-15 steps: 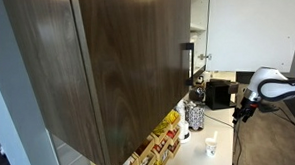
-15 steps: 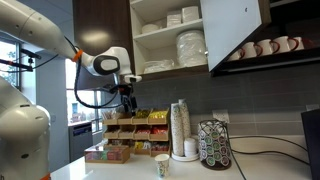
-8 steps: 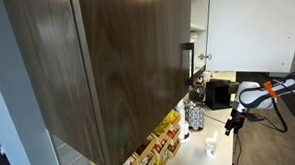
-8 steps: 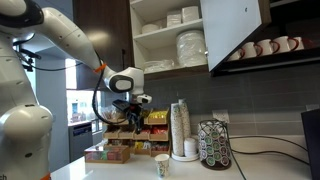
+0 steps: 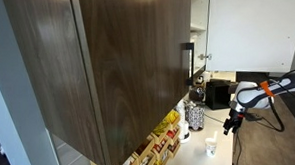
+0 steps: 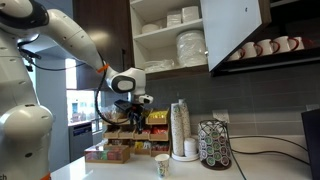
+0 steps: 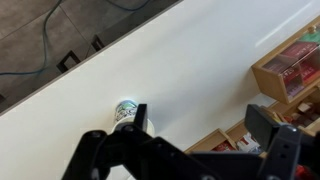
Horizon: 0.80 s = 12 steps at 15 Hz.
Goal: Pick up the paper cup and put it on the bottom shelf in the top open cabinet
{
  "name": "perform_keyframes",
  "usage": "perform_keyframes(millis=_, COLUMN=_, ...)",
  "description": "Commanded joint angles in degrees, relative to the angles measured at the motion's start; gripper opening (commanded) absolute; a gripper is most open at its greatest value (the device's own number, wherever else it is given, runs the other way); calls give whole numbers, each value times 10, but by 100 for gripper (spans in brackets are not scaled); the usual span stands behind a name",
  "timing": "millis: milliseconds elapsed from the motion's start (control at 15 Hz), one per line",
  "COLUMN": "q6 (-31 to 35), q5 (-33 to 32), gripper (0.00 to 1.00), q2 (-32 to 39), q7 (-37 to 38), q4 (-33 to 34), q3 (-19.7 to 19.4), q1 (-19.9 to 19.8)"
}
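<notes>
My gripper should move toward the paper cup next and go down with open fingers onto its near rim [image 5: 211,140] [image 7: 132,123].
The small white paper cup [image 6: 161,165] stands upright on the white counter; it also shows in an exterior view [image 5: 211,146] and in the wrist view [image 7: 124,111], partly behind one finger. My gripper [image 6: 139,118] hangs open and empty above the counter, up and to the left of the cup; it also shows in an exterior view [image 5: 229,126] and in the wrist view [image 7: 200,125]. The top open cabinet [image 6: 172,35] holds white plates and bowls above its bottom shelf [image 6: 168,71]. Its dark wood door [image 5: 117,64] fills an exterior view.
A tall stack of cups [image 6: 180,130] and a pod carousel [image 6: 213,143] stand right of the paper cup. Wooden snack boxes [image 6: 122,138] line the wall behind the gripper. Mugs [image 6: 265,47] sit on a side shelf. A black appliance [image 5: 219,92] stands further along.
The arm has swung down and toward the cup since a second ago. Over the last half second it has hardly moved. The cup has not moved.
</notes>
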<state>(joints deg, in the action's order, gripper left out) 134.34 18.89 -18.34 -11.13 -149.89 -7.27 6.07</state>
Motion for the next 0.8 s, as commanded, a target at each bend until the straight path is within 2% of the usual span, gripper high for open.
perform_keyframes(millis=0, q6=18, q5=1, gripper=100, q2=43, q7=-4, q4=24, q3=-11, q1=-35)
perform_keyframes(millis=200, q6=8, q5=-10, gripper=100, q2=101, q7=-7, q4=71, q3=-19, q1=-59)
perform_keyframes(millis=333, q6=-1, q5=8, gripper=100, q2=153, q7=-30, q4=109, q3=-24, q1=-64)
perform_keyframes(millis=733, q6=2, q5=-23, gripper=100, q2=290, q7=-21, q4=203, q3=4, q1=-86)
